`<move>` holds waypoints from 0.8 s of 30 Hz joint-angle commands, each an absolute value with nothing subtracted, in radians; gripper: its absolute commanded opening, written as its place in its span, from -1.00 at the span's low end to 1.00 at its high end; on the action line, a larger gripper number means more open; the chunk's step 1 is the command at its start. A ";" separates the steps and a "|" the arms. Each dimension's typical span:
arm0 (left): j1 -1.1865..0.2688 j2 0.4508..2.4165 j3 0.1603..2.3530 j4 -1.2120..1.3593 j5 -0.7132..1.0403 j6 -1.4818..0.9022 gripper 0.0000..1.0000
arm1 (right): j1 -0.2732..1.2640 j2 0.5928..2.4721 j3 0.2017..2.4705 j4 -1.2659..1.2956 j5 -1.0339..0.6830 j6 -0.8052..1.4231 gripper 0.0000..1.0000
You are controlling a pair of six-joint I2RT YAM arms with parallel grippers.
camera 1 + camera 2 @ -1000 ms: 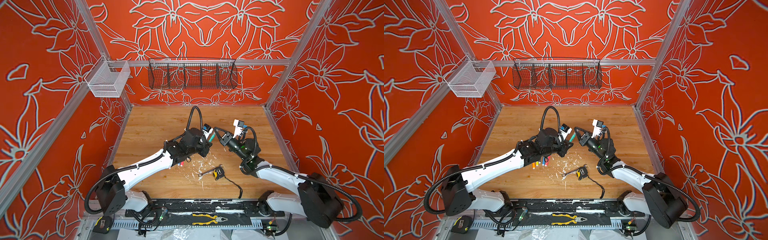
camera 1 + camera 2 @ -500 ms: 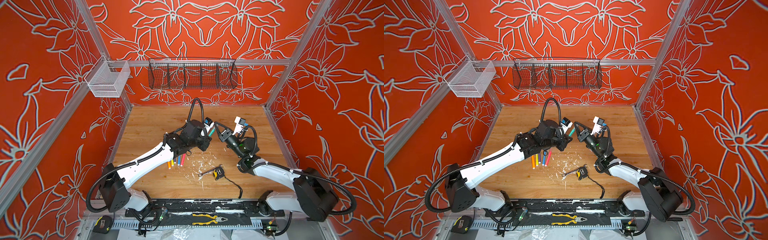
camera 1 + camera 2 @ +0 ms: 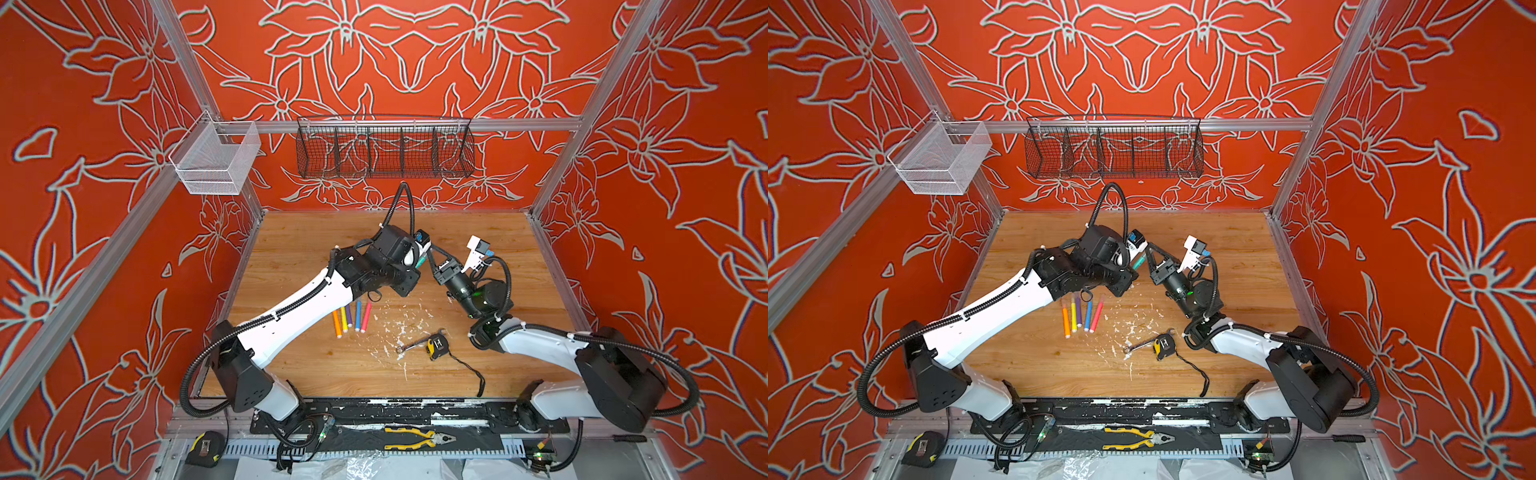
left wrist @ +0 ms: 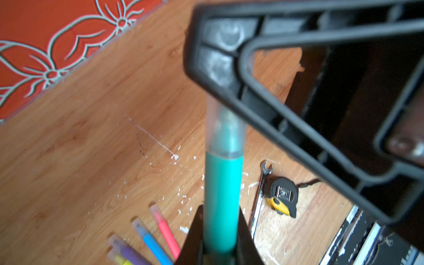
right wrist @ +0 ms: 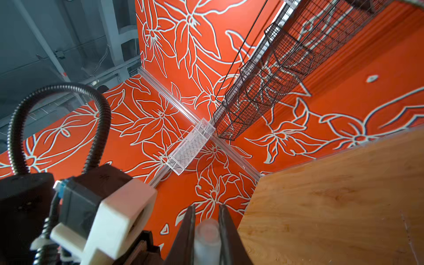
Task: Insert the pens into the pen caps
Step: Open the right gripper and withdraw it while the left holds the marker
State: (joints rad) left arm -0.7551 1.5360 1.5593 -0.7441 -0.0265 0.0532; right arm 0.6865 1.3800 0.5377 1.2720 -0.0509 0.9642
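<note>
I will move back next, lower the capped pen and let go of it, because the row's free end (image 3: 373,324) (image 4: 182,227) beside the pink pen is below and back of my left gripper.
My left gripper (image 4: 219,208) is shut on the green pen (image 4: 221,202), held in mid-air over the middle of the table. The pen's tip sits inside a clear pen cap (image 4: 226,133). My right gripper (image 5: 207,213) is shut on that cap (image 5: 206,238) and meets the pen from the right. In both top views the green pen (image 3: 420,262) (image 3: 1139,262) bridges the two grippers. Orange (image 3: 336,324), yellow (image 3: 343,319), purple (image 3: 349,315), blue (image 3: 358,316) and pink (image 3: 366,317) pens lie side by side on the table, with clear caps on their ends.
A silver wrench (image 3: 415,344) and a black-and-yellow tape measure (image 3: 436,345) lie among white flecks in front of the grippers. A black wire basket (image 3: 384,145) and a white mesh basket (image 3: 216,160) hang on the walls. Yellow pliers (image 3: 417,438) lie on the front rail.
The two grippers have risen a little and shifted slightly toward the back. My left forearm has swung partly off the row of pens, which now shows more, its far ends still under the arm.
</note>
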 commanded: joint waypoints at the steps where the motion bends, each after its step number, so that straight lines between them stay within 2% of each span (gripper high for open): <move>1: -0.681 1.533 1.686 0.085 -0.199 0.002 -1.00 | 0.821 1.442 0.456 1.082 -0.402 0.971 -1.00; 6: -0.682 1.459 1.535 0.135 -0.178 -0.031 -1.00 | 0.792 1.376 0.446 1.009 -0.369 0.945 -1.00; 7: -0.683 1.432 1.482 0.150 -0.174 -0.046 -1.00 | 0.777 1.358 0.440 0.991 -0.363 0.944 -0.95; 9: -0.683 1.377 1.377 0.178 -0.170 -0.084 -1.00 | 0.746 1.328 0.424 0.975 -0.351 0.944 -0.75; 12: -0.687 1.291 1.197 0.217 -0.149 -0.143 -1.00 | 0.702 1.281 0.417 0.909 -0.335 0.930 -0.31; 15: -0.711 1.224 1.058 0.224 -0.148 -0.181 -1.00 | 0.663 1.224 0.416 0.828 -0.315 0.903 0.03; 18: -0.747 1.194 0.976 0.166 -0.170 -0.214 -1.00 | 0.632 1.153 0.426 0.723 -0.284 0.874 0.26; 20: -0.764 1.193 0.936 0.095 -0.189 -0.255 -1.00 | 0.619 1.095 0.433 0.640 -0.247 0.846 0.33; 24: -0.772 1.222 0.814 0.032 -0.206 -0.422 -1.00 | 0.609 0.946 0.447 0.412 -0.079 0.778 0.53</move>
